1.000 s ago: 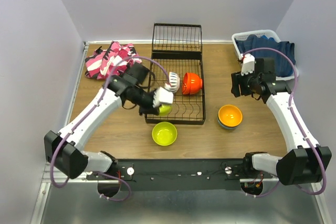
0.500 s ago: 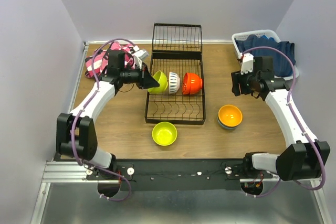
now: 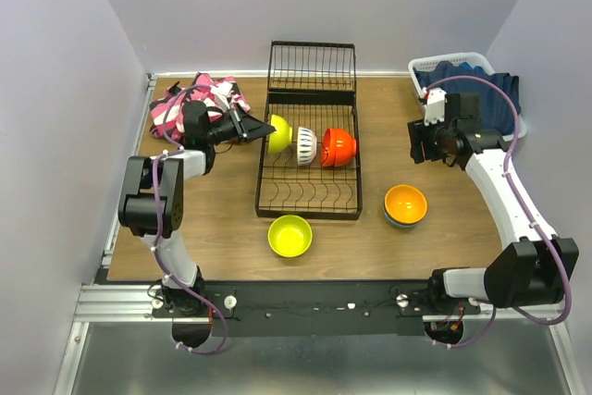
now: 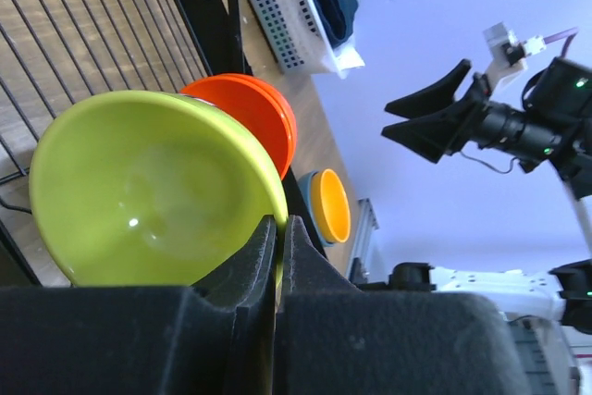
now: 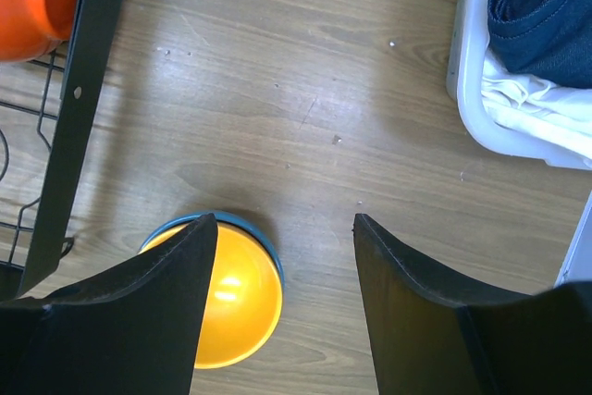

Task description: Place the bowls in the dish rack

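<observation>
The lime green bowl [image 3: 280,133] hangs above the rack's side, so the robot's left gripper will next lower the bowl onto the wires beside the cream-white bowl.
My left gripper [image 3: 265,129] is shut on the rim of a lime green bowl [image 3: 280,133], [image 4: 148,187] and holds it on edge at the left of the black dish rack [image 3: 310,199]. Right beside it, a cream-white bowl [image 3: 304,144] and a red-orange bowl [image 3: 339,146] stand on edge in the rack. The white bowl is hidden in the left wrist view; the red-orange bowl [image 4: 254,113] shows behind the green one. A second lime bowl [image 3: 289,235] sits on the table before the rack. An orange bowl [image 3: 405,203], [image 5: 231,307] sits inside a blue bowl [image 5: 257,231]. My right gripper [image 3: 415,149], [image 5: 282,228] is open and empty above the table, beyond that stack.
A white laundry basket [image 3: 423,69], [image 5: 476,90] with dark blue cloth stands at the back right. Pink patterned clothing [image 3: 190,104] lies at the back left, just behind my left arm. The rack's upright wire section [image 3: 312,67] stands at its far end.
My left arm has swung from the rack's front left corner to its far left side, carrying the lime bowl up beside the white bowl. The right arm has barely moved.
</observation>
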Tool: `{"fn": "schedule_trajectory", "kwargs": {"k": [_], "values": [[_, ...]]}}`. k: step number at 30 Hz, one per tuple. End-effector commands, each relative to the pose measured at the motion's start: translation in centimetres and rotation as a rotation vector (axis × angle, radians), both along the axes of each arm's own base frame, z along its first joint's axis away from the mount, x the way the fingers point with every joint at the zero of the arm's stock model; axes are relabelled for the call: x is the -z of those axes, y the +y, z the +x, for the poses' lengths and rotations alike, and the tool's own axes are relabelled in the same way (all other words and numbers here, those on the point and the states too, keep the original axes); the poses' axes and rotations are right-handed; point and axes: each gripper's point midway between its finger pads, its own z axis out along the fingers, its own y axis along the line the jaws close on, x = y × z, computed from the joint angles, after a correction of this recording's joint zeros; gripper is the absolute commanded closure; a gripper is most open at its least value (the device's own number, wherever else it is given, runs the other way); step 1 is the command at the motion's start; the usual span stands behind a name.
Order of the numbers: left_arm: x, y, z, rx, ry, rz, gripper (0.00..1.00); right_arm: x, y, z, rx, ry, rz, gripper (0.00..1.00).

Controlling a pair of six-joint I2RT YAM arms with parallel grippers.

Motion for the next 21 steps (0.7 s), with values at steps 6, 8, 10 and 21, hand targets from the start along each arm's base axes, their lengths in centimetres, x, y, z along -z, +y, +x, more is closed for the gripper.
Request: {"fn": "schedule_trajectory", "kwargs": {"k": [6,8,10,21], "values": [[-0.5,-0.4,0.4,0.032,0.001,-0.087,0.98,-0.3,-0.5,0.8,0.003,-0.003,-0.045,0.31],[-0.1,-0.4,0.3,0.038,0.014,-0.087,0.98,-0.2,-0.5,1.1,0.004,0.002,-0.044,0.31],[0.5,-0.6,0.1,0.056,0.029,-0.09,0.97,-0.3,-0.4,1.3,0.0,0.0,-0.041,0.31],[2.1,-1.8,0.0,0.101,0.079,-0.078,0.98,0.1,-0.3,1.5,0.0,0.015,-0.036,0.31]]}}
